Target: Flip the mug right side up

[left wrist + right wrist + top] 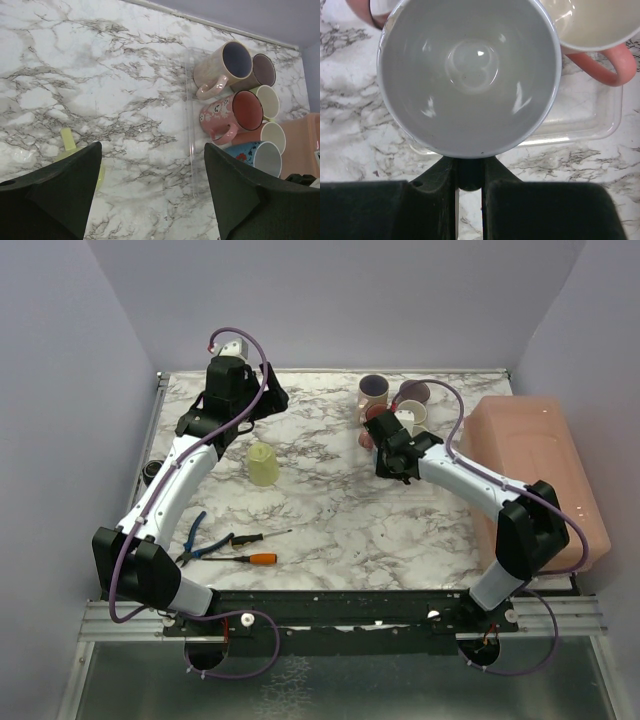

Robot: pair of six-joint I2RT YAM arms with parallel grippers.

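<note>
My right gripper is to go lower next, turning slightly and shifting toward the tray edge facing the yellow mug. The blue mug's opening faces up over the tray's near end.
A pale yellow mug (263, 464) stands upside down on the marble table, left of centre; its edge shows in the left wrist view (67, 142) beside my left finger. My left gripper (272, 400) (152, 150) is open and empty, above the table behind the yellow mug. My right gripper (395, 448) (469, 167) is shut on the handle of a blue flowered mug (255, 155) with a pale grey inside (467, 75). That mug is held mouth up just above the near end of a clear tray (590, 120).
Several other mugs (235, 107) stand mouth up in the clear tray (190, 100) at the back right. A pink lidded bin (535, 470) lies at the right edge. Blue pliers (195, 540) and two screwdrivers (255, 559) lie near the front left.
</note>
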